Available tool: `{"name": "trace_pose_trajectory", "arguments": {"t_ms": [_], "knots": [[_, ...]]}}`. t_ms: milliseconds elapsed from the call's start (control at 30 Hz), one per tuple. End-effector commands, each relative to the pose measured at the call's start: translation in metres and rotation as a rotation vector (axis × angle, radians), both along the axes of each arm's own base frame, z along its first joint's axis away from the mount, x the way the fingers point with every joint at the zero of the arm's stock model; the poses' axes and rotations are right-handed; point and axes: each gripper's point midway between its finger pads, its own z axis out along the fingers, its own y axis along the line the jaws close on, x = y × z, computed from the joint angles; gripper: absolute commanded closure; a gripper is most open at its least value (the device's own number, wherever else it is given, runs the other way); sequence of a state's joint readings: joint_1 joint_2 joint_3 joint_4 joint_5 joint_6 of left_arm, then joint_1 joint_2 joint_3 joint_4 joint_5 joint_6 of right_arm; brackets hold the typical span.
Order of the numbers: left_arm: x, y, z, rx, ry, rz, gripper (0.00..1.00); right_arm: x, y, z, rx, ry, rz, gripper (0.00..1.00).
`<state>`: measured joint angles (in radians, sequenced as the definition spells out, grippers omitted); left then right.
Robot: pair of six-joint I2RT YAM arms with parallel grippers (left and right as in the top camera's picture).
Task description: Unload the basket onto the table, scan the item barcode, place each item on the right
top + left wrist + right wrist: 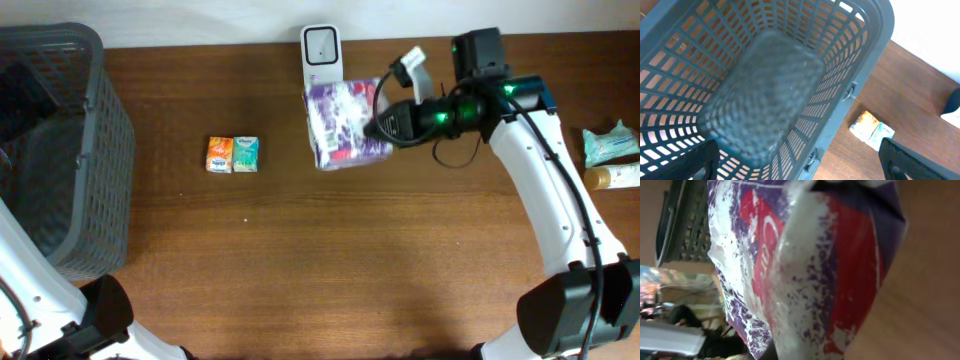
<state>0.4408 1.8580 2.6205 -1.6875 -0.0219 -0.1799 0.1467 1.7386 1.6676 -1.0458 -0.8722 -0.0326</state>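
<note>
The package (343, 125) comes down next as my right gripper draws back, turns fingers-down and releases it, since clear, bare tabletop lies below that gripper and back toward my base.
The item, a purple, white and red plastic package (343, 125), sits just in front of the white barcode scanner (321, 52) at the table's back edge. My right gripper (378, 125) holds the package by its right side, shut on it. In the right wrist view the package (805, 265) fills the frame and hides the fingers. My left gripper (807, 162) hangs open over the grey basket (860, 75), one black finger (705, 160) inside it and the other over the table. No barcode shows in any view.
The grey plastic basket (110, 170) stands at the far left. Two small boxes, orange and teal (232, 154), lie side by side left of the package. A teal packet (610, 143) and a bottle (615, 177) lie at the right edge.
</note>
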Motion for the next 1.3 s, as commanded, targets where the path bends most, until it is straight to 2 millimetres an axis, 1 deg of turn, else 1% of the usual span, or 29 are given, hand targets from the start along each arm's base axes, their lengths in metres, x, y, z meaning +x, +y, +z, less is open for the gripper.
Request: {"name": "trace_pose_trajectory", "arguments": {"t_ms": [0, 100, 467, 700, 800, 833, 867, 933, 967, 1000, 1033, 1067, 1100, 1167, 1233, 1267], "knots": [[0.0, 0.0, -0.001, -0.007, 0.0, 0.005, 0.01, -0.019, 0.011, -0.003, 0.002, 0.088, 0.028, 0.96], [0.0, 0.0, -0.001, -0.007, 0.0, 0.005, 0.01, -0.024, 0.012, -0.007, -0.019, 0.107, 0.032, 0.96], [0.0, 0.0, -0.001, -0.007, 0.0, 0.005, 0.01, -0.02, 0.005, -0.016, -0.085, 0.09, 0.011, 0.96], [0.0, 0.0, -0.001, -0.007, 0.0, 0.005, 0.01, -0.02, 0.004, -0.017, -0.09, 0.09, 0.009, 0.96], [0.0, 0.0, -0.001, -0.007, 0.0, 0.005, 0.01, -0.018, -0.002, -0.024, -0.139, 0.101, -0.016, 0.96], [0.0, 0.0, -0.001, -0.007, 0.0, 0.005, 0.01, -0.015, -0.012, -0.033, -0.203, 0.123, -0.068, 0.96], [0.0, 0.0, -0.001, -0.007, 0.0, 0.005, 0.01, -0.009, -0.031, -0.048, -0.316, 0.167, -0.184, 0.96], [0.0, 0.0, -0.001, -0.007, 0.0, 0.005, 0.01, -0.001, -0.077, -0.076, -0.554, 0.227, -0.423, 0.96], [0.0, 0.0, -0.001, -0.007, 0.0, 0.005, 0.01, -0.001, -0.101, -0.09, -0.67, 0.24, -0.514, 0.96], [0.0, 0.0, -0.001, -0.007, 0.0, 0.005, 0.01, -0.003, -0.113, -0.099, -0.736, 0.252, -0.557, 0.96], [0.0, 0.0, -0.001, -0.007, 0.0, 0.005, 0.01, -0.007, -0.129, -0.114, -0.823, 0.279, -0.611, 0.96], [0.0, 0.0, -0.001, -0.007, 0.0, 0.005, 0.01, -0.011, -0.142, -0.123, -0.888, 0.294, -0.652, 0.96], [0.0, 0.0, -0.001, -0.007, 0.0, 0.005, 0.01, -0.017, -0.158, -0.136, -0.985, 0.307, -0.677, 0.96], [0.0, 0.0, -0.001, -0.007, 0.0, 0.005, 0.01, -0.024, -0.174, -0.15, -1.099, 0.319, -0.68, 0.95], [0.0, 0.0, -0.001, -0.007, 0.0, 0.005, 0.01, -0.025, -0.18, -0.157, -1.147, 0.33, -0.673, 0.91], [0.0, 0.0, -0.001, -0.007, 0.0, 0.005, 0.01, -0.025, -0.18, -0.159, -1.149, 0.334, -0.671, 0.88]]}}
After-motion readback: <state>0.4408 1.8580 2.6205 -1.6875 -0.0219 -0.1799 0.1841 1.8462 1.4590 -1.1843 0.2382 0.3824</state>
